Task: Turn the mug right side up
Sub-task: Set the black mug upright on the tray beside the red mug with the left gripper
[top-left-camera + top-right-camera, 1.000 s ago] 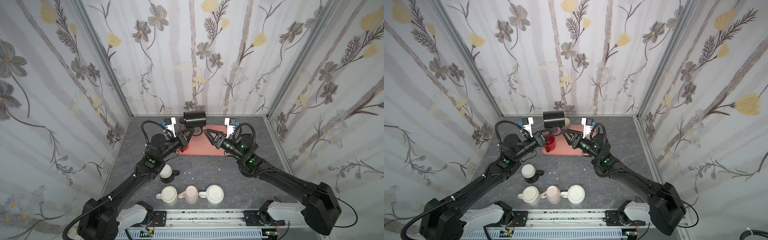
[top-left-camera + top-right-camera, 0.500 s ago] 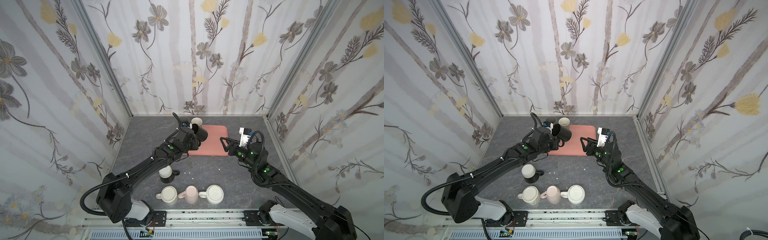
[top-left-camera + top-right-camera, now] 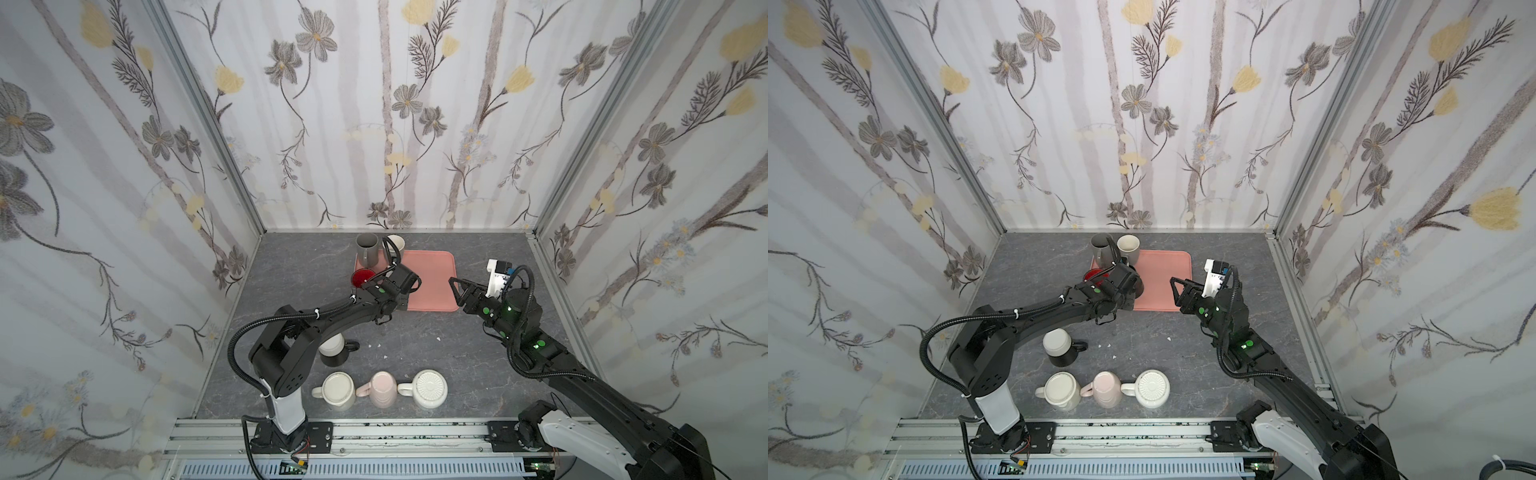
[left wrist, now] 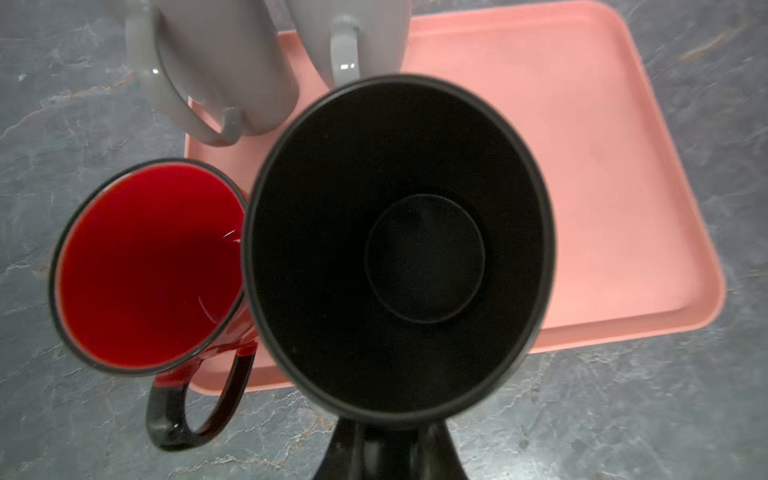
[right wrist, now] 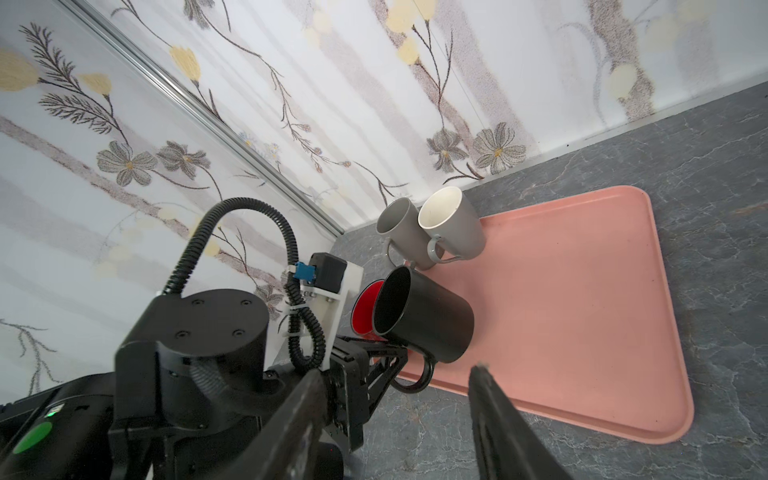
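I will next lower the black mug [image 4: 399, 249] with my left gripper onto the tray bottom beside the red-lined mug and release its handle, since its opening already faces up.
The black mug [image 4: 399, 249] is mouth up, at the left part of the pink tray [image 4: 602, 166]. My left gripper [image 4: 390, 446] is shut on its handle [image 5: 417, 370]. In the right wrist view the mug [image 5: 424, 316] looks upright with its base at the tray floor; I cannot tell whether it touches. In both top views the left wrist [image 3: 401, 284] [image 3: 1125, 286] covers most of the mug. My right gripper [image 3: 456, 292] [image 3: 1175, 292] [image 5: 395, 376] stands open and empty, off the tray's right edge.
On the tray's left side stand a red-lined mug [image 3: 362, 277], a grey mug [image 3: 368, 249] and a cream mug [image 3: 395, 243], all mouth up. Near the front are upside-down mugs: black [image 3: 332, 347], white [image 3: 336, 388], pink [image 3: 382, 388], ribbed white [image 3: 430, 386].
The black mug came down from high between both grippers, lying sideways, to the tray and turned mouth up. The right gripper let go, pulled back to the right and opened wider.
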`<action>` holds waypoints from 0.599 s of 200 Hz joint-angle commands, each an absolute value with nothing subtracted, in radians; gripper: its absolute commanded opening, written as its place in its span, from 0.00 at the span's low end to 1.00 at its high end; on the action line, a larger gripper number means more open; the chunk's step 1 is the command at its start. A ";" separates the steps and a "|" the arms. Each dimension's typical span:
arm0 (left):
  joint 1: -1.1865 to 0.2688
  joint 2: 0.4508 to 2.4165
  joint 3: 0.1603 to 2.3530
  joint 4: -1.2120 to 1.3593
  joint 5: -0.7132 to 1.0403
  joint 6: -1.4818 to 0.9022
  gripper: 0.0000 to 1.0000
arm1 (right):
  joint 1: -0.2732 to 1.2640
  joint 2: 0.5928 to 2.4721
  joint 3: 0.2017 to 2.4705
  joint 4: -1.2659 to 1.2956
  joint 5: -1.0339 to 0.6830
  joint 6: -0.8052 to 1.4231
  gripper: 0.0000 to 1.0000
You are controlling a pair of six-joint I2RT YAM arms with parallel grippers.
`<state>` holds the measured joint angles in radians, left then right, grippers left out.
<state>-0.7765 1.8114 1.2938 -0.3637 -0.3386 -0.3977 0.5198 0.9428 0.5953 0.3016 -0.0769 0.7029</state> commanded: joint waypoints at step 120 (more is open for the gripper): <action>-0.781 1.904 1.357 -0.397 -0.493 -0.385 0.00 | 0.487 0.916 0.568 0.324 -0.097 0.722 0.56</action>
<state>-0.7792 1.9026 1.3510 -0.4194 -0.4320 -0.3843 0.4904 0.9192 0.5724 0.2962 -0.0814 0.7074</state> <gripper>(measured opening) 0.123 0.564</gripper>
